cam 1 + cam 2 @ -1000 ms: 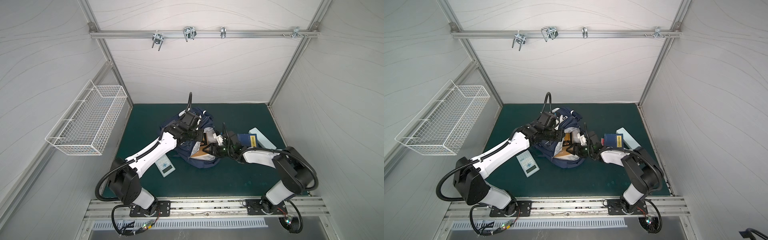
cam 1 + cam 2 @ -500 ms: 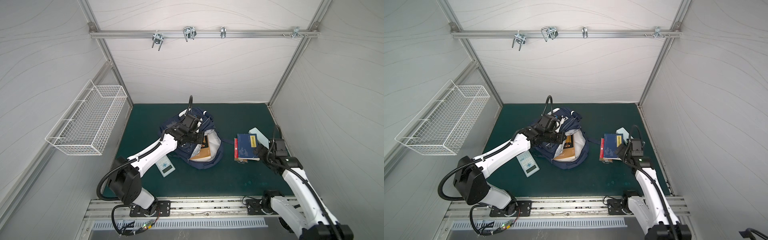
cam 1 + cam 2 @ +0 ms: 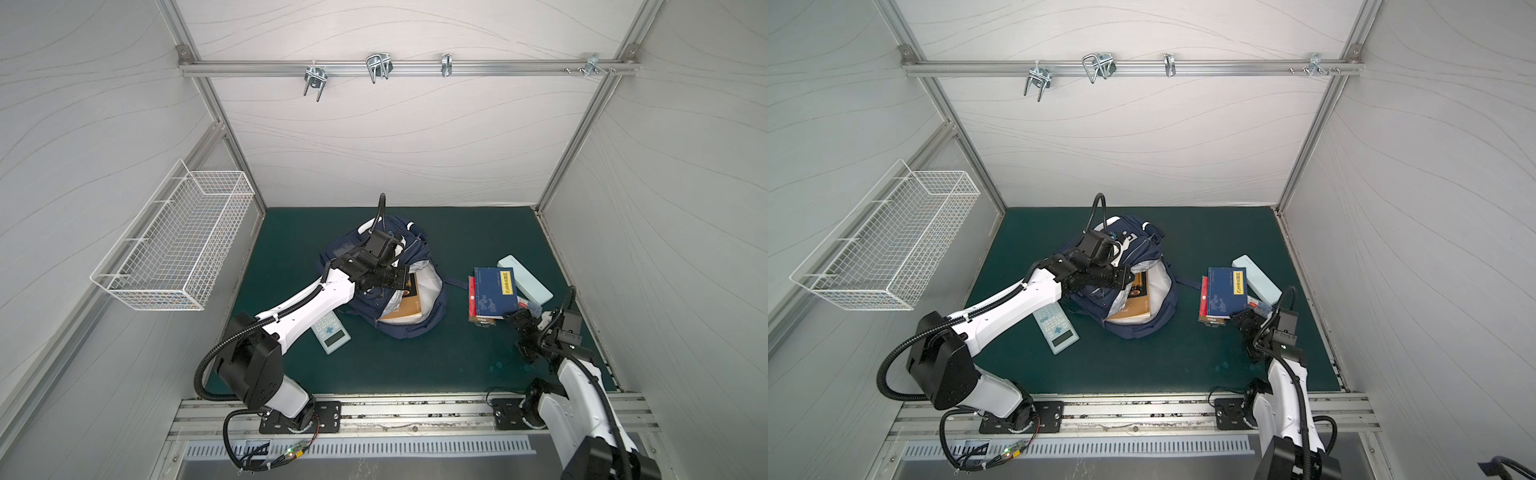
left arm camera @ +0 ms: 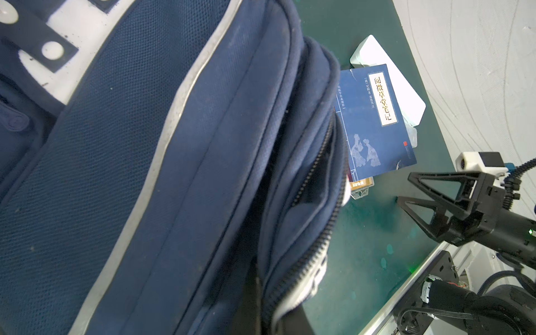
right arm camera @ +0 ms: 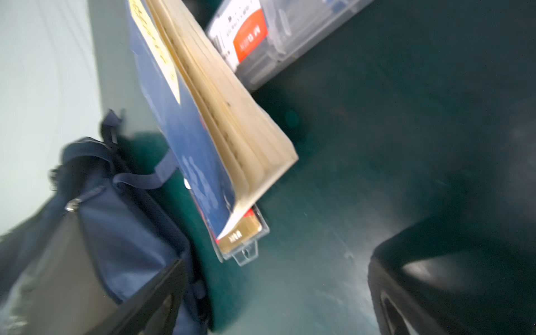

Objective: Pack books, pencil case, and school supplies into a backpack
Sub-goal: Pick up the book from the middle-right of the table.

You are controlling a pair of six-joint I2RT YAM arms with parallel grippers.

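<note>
Next, my right gripper moves outward and straddles the navy book's near corner (image 3: 513, 311) (image 5: 261, 181), just outward of it, since that corner juts past the red plastic case.
The navy backpack (image 3: 415, 330) (image 3: 1142, 328) lies open mid-mat, with the brown-tan book (image 3: 405, 309) (image 3: 1129, 309) inside its mouth. My left gripper (image 3: 399, 278) (image 4: 272, 313) is shut on the backpack's (image 4: 145, 174) zipper rim. At the right a navy book (image 3: 494, 291) (image 4: 374, 121) (image 5: 188, 139) lies on a red plastic case. Beside them are the pale blue pencil case (image 3: 525, 278) (image 3: 1258, 278) and a clear box (image 3: 530, 305) (image 5: 261, 40). The calculator (image 3: 330, 332) (image 3: 1057, 328) lies by my left arm. My right gripper (image 3: 517, 328) (image 4: 404, 187) (image 5: 275, 304) stands open and empty, just in front of the stack.
The gold-brown end of the red plastic case sticks out from under the navy book. A white wire basket (image 3: 178, 245) hangs on the left wall. The mat's right edge and the wall run close behind my right arm.
My right gripper has left the backpack's mouth, swung right to the navy book and opened wide. The brown book stays in the backpack. The left gripper has kept its hold.
</note>
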